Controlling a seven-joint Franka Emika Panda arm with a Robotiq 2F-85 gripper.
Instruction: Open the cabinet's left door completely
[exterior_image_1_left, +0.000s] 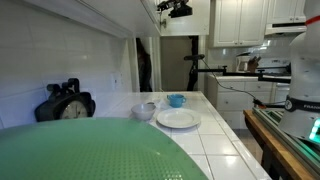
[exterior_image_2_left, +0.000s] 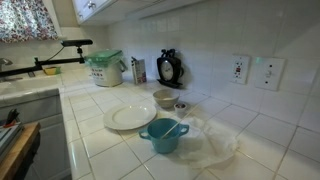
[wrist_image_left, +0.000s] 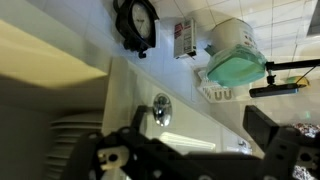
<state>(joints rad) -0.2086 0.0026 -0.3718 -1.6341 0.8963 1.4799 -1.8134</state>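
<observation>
The round metal fitting (wrist_image_left: 160, 110) sits nearer one finger, so next I need to move my gripper left in the wrist view to center its open fingers around it.
The white wall-hung cabinet (exterior_image_1_left: 115, 15) runs along the top of an exterior view, above the counter. My gripper (exterior_image_1_left: 178, 8) is up at its lower front edge. In the wrist view the pale cream interior (wrist_image_left: 40, 60) shows at the left, with a plain white flat panel (wrist_image_left: 130, 85) beside it that looks like the left door. I cannot tell how far it is swung. My gripper (wrist_image_left: 205, 128) is open, its dark fingers spread on either side of a white surface with a round metal fitting (wrist_image_left: 160, 110). Nothing is held between them.
On the tiled counter below stand a black alarm clock (exterior_image_1_left: 66, 103), a white plate (exterior_image_2_left: 130, 117), a blue bowl with a spoon (exterior_image_2_left: 162, 134), a small bowl (exterior_image_2_left: 165, 98) and a green-lidded container (exterior_image_2_left: 105, 66). A green dome (exterior_image_1_left: 90, 150) fills the foreground. Framed-panel cabinets (exterior_image_1_left: 240, 20) stand across the room.
</observation>
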